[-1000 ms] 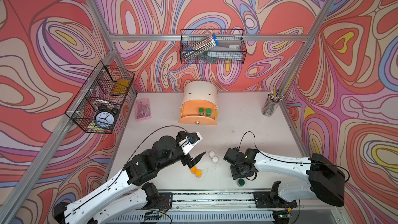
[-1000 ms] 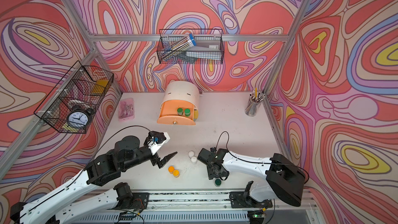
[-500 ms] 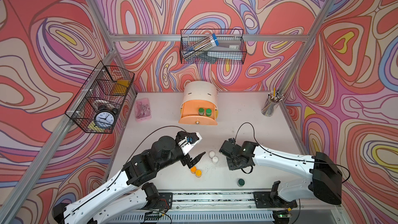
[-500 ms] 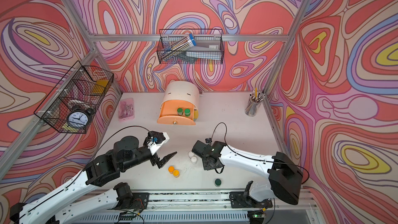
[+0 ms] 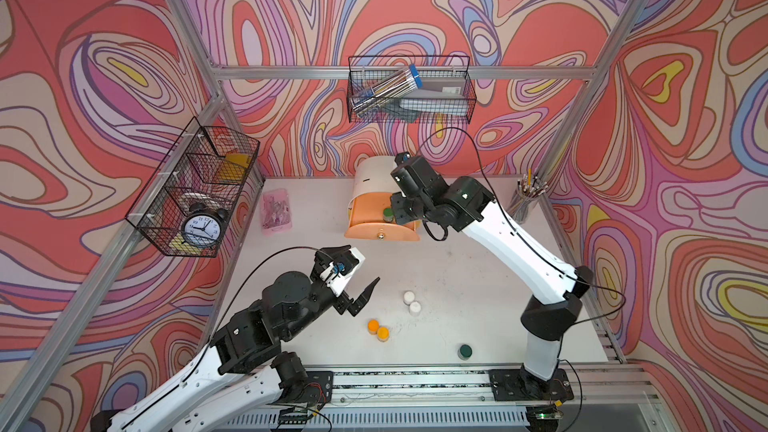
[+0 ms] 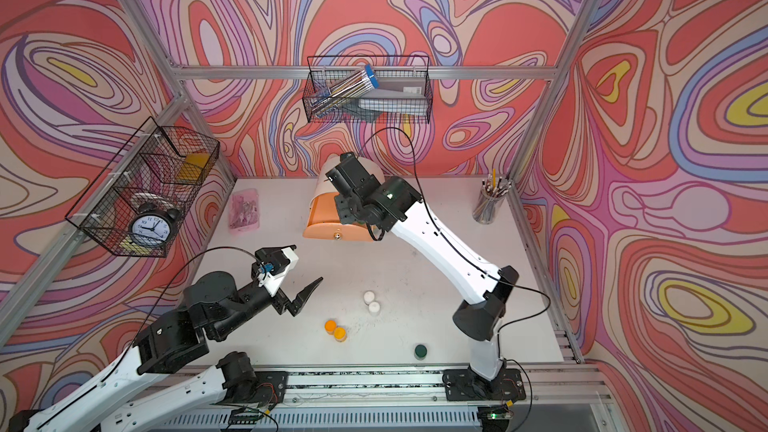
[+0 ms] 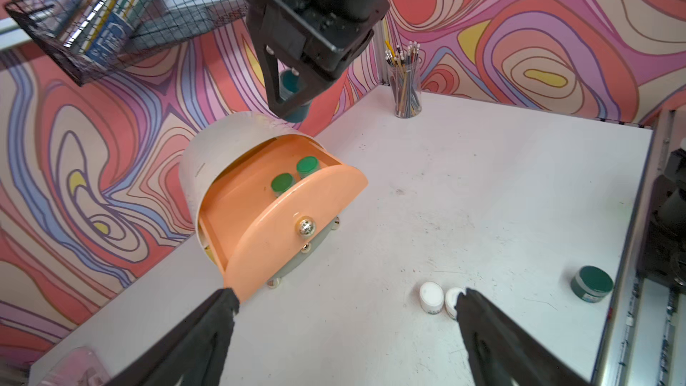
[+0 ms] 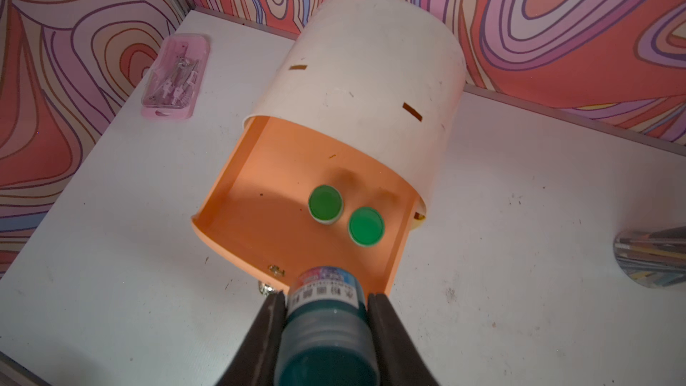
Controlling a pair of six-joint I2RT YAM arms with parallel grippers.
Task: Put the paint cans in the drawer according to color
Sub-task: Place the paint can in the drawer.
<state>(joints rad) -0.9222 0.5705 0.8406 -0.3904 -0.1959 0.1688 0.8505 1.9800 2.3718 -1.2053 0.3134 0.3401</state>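
The robot should next carry the teal paint can [image 8: 326, 332] in its right gripper past the green cans, lower it to the bare bottom of the drawer beside them and let it go.
The cream drawer cabinet [image 5: 372, 174] stands at the back with its peach top drawer [image 8: 282, 194] pulled out. Two green paint cans [image 8: 325, 203] [image 8: 366, 226] sit inside it. My right gripper [image 8: 326, 297] is shut on a teal paint can [image 8: 326, 332] and hangs over the drawer's front edge; the left wrist view shows that can [image 7: 291, 85] between the fingers. On the table lie two white cans [image 5: 409, 297] [image 5: 414, 307], two orange cans [image 5: 373, 325] [image 5: 382, 332] and a dark green can [image 5: 465, 352]. My left gripper [image 7: 345, 295] stands open and empty, left of the white cans.
A clear pencil cup [image 5: 525, 201] stands at the back right corner. A pink case [image 5: 275, 211] lies left of the cabinet. Wire baskets hang on the back wall [image 5: 409, 93] and the left wall [image 5: 195, 193], the latter with a clock.
The right gripper closed on the teal can near the table's front, then lifted and carried it back to above the open drawer. The left arm moved a little to the left.
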